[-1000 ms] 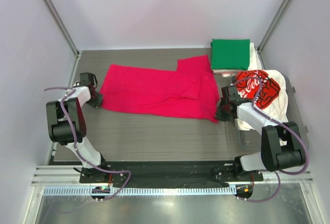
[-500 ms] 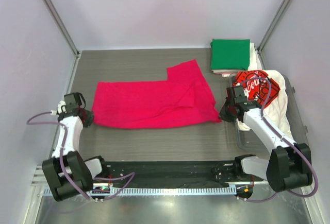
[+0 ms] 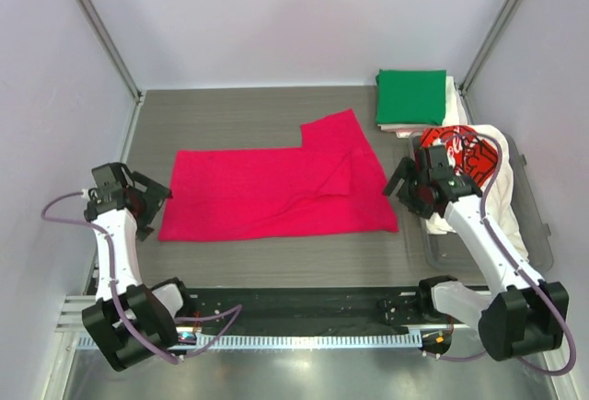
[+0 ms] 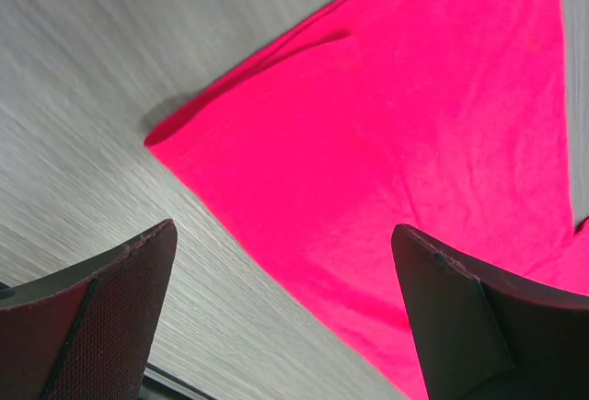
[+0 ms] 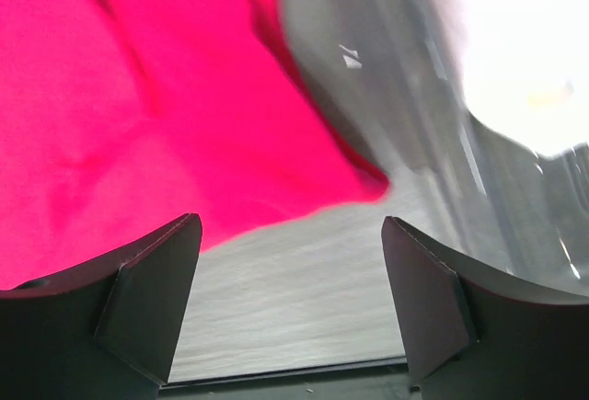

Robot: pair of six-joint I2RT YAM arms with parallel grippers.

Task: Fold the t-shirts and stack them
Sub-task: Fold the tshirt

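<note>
My right gripper reaches outward and lower to pinch the sleeve's far corner (image 3: 349, 116) next, since it juts outward of the gripper and to its left in the top view.
A magenta-red t-shirt (image 3: 276, 190) lies spread flat across the middle of the table, one sleeve pointing toward the back. Its left corner (image 4: 386, 142) shows in the left wrist view, its right corner (image 5: 166, 115) in the right wrist view. My left gripper (image 3: 150, 205) stands open just off the shirt's left edge, nothing between its fingers. My right gripper (image 3: 402, 188) stands open beside the shirt's right edge, also empty. A folded green t-shirt (image 3: 410, 97) sits on a pale one at the back right. A white t-shirt with red-black print (image 3: 465, 156) lies heaped in the bin.
A clear plastic bin (image 3: 534, 234) stands at the right of the table and holds the heaped shirts. Metal frame posts rise at the back corners. The black base rail (image 3: 294, 308) runs along the near edge.
Both grippers let go of the magenta-red shirt and opened. The shirt was dragged toward the near edge and now lies flat. The left arm drew back to the left.
</note>
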